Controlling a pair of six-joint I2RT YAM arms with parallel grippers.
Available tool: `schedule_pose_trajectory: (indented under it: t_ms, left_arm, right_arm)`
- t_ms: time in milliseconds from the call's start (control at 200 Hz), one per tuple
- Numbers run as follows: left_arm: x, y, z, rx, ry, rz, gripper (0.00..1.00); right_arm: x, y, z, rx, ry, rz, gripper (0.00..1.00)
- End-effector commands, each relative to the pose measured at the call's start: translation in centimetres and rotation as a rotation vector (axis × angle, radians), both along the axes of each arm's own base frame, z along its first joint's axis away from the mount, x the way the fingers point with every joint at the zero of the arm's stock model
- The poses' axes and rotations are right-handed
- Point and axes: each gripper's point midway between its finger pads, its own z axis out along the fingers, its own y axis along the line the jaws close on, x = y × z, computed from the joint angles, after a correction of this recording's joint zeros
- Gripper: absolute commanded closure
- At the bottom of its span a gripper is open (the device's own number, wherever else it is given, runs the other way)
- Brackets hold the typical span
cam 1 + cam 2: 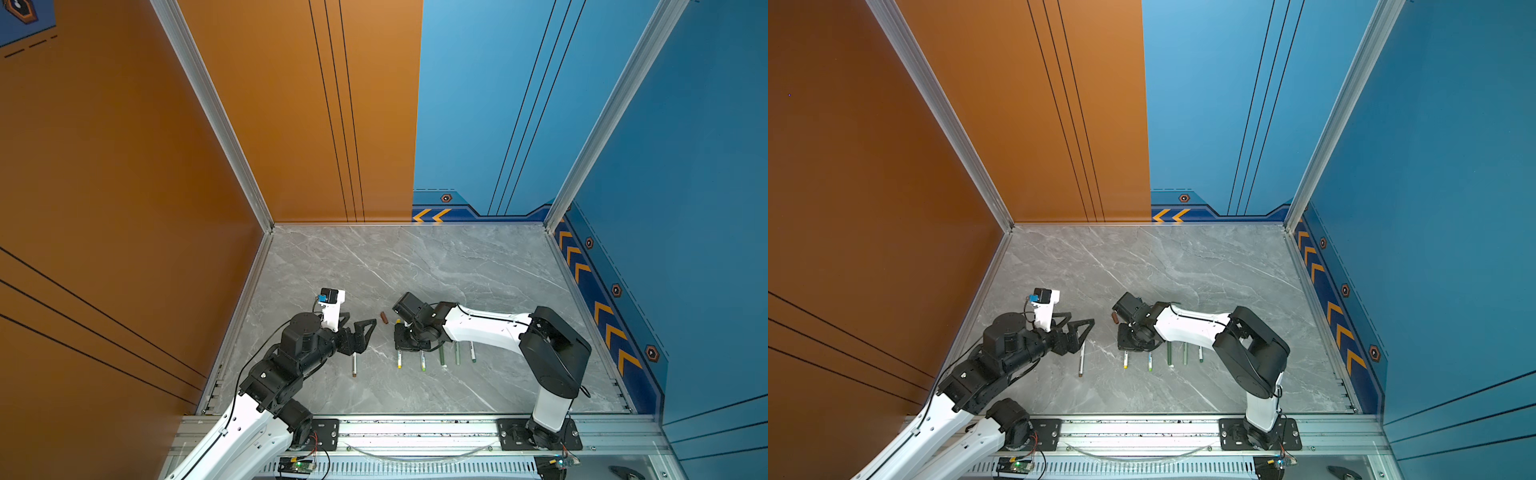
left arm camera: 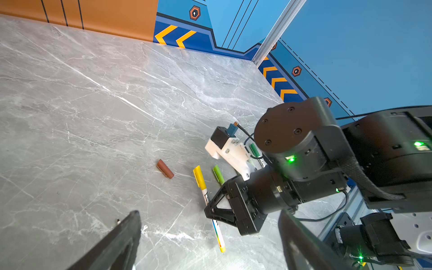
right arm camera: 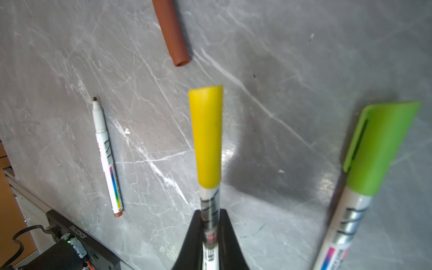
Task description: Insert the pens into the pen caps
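The yellow cap is already on its pen, so my right gripper will next lower toward the bare marble [image 1: 405, 365] [image 3: 247, 173] beside the lime pen and release the pen's white body.
An uncapped white pen with a brown end [image 1: 354, 365] [image 3: 107, 156] lies on the grey marble table [image 1: 415, 266]. The brown pen cap [image 1: 385, 318] [image 2: 165, 168] [image 3: 174, 35] lies apart from it, farther back. My left gripper [image 1: 361, 322] [image 1: 1080, 319] [image 2: 209, 212] hangs open over that pen's far end, holding nothing. My right gripper [image 1: 400, 334] [image 3: 211, 212] is shut on the white barrel of the pen with the yellow cap on it [image 2: 199, 177] [image 3: 207, 135]. Beside it lies a pen wearing a lime cap [image 2: 218, 174] [image 3: 383, 145].
Right of the yellow pen, under the right arm, lie the lime pen [image 1: 423, 360], a dark olive pen [image 1: 441, 355], a pale sage pen [image 1: 457, 353] and a green-ended pen [image 1: 473, 352]. An orange wall stands left, blue walls stand behind and right, and an aluminium rail [image 1: 415, 432] runs along the front.
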Motion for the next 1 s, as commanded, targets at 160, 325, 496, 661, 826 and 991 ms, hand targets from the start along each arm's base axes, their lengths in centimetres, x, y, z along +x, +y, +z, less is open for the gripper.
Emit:
schedule_pose_trajectory:
  t_ms: [160,325,496,661,826,991]
  left_arm:
    - [0.2,0.5,0.4,-0.002,-0.006,0.021,0.08]
    - [0.3,0.5,0.4,-0.001,-0.003,0.023,0.08]
    - [0.3,0.6,0.6,-0.007,-0.006,0.027,0.08]
    - [0.2,0.8,0.8,-0.014,-0.011,0.033,0.08]
    - [0.1,1.0,1.1,-0.021,-0.017,0.042,0.08]
    - [-0.1,1.3,1.3,-0.033,-0.013,0.056,0.08]
  right_arm:
    - [-0.9,-1.2,-2.0,-0.064,0.038,0.023,1.00]
    - [-0.9,-1.7,-2.7,-0.089,0.041,0.016,0.94]
    - [-0.9,-2.1,-3.0,-0.111,0.039,0.009,0.85]
    - [-0.8,-2.1,-2.8,-0.114,0.032,0.007,0.83]
    - [-0.6,-2.0,-2.1,-0.105,0.018,0.006,0.83]
    - [-0.1,-1.5,0.2,-0.075,-0.019,0.014,0.82]
